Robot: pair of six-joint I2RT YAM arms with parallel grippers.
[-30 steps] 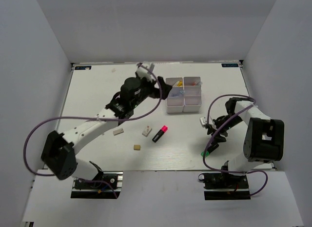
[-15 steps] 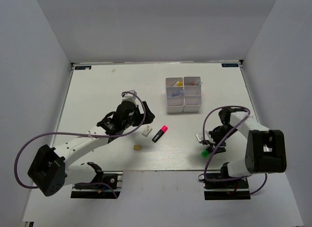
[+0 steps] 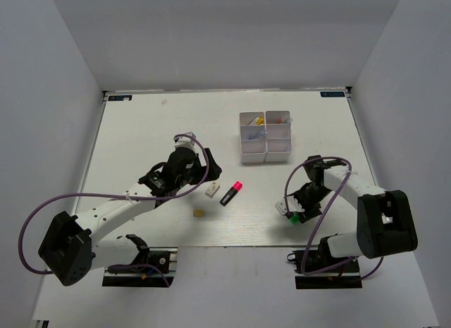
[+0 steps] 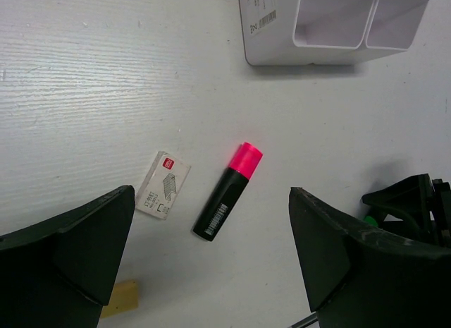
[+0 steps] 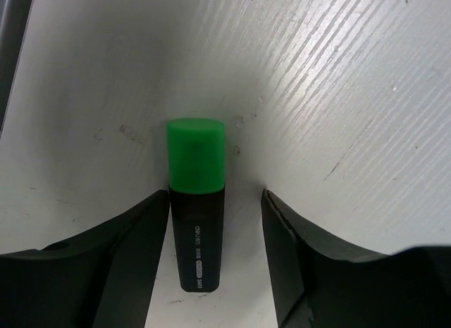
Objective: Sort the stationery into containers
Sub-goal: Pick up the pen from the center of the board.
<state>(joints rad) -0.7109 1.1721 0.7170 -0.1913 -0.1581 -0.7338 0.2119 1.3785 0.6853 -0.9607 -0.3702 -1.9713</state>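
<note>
The left gripper turns and moves down toward the right in the top view next, onto the pink-and-black highlighter's cap edge (image 3: 235,189) (image 4: 237,174), which lies slanted to its fingers.
The white six-compartment container (image 3: 254,158) stands at the back middle, with small items in its far compartments, and its near wall shows in the left wrist view (image 4: 282,56). A pink-and-black highlighter (image 3: 231,193) (image 4: 229,201) lies on the table beside a small white staple box (image 3: 211,190) (image 4: 163,194) and a tan eraser (image 3: 199,212) (image 4: 121,300). My left gripper (image 3: 211,174) (image 4: 211,226) is open and empty above them. My right gripper (image 3: 294,209) (image 5: 215,201) is open and low, straddling a green-and-black highlighter (image 3: 292,220) (image 5: 196,222). Its left finger is against the barrel.
White walls enclose the table on three sides. The left arm's purple cable loops over the table's near left. The right arm shows as a dark shape at the right edge of the left wrist view (image 4: 412,201).
My left arm has drawn back from the container to the near middle, over the pink highlighter. My right gripper has moved toward the near left and down around the green highlighter.
</note>
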